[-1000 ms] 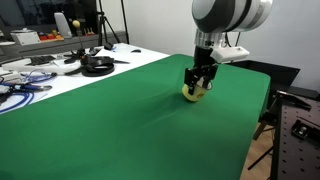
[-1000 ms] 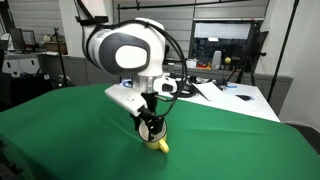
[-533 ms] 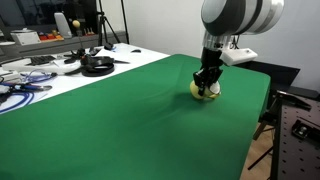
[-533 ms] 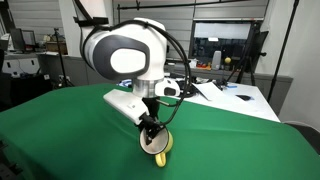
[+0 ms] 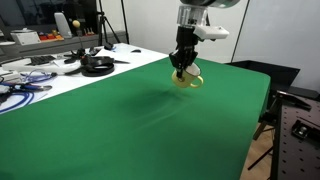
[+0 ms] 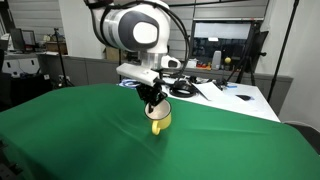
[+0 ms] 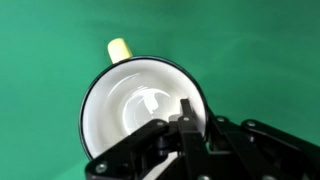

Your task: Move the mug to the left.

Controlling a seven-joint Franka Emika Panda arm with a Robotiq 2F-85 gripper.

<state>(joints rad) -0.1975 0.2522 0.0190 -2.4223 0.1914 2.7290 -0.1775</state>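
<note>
The gripper moves down next until the hanging mug stands on the green cloth, then releases the mug's rim, since that bare patch lies just below.
The yellow mug (image 5: 187, 79) hangs from my gripper (image 5: 183, 66), a little above the green cloth (image 5: 120, 130) in both exterior views. The jaws are shut on the mug's rim, one finger inside and one outside. From the opposite side, the mug (image 6: 160, 122) tilts below the gripper (image 6: 154, 104). In the wrist view I look down into the mug's cream inside (image 7: 135, 108). Its yellow handle (image 7: 119, 48) points away, and my gripper (image 7: 196, 118) pinches the rim at the lower right.
A white table beside the cloth carries a black coil (image 5: 97, 65), cables (image 5: 20, 88) and other clutter. A white desk (image 6: 232, 98) with papers stands behind the cloth. A black metal frame (image 5: 296, 125) stands past the cloth's edge.
The jaws have closed on the mug's rim. The arm has risen and carried the mug off the cloth, shifting it across the table.
</note>
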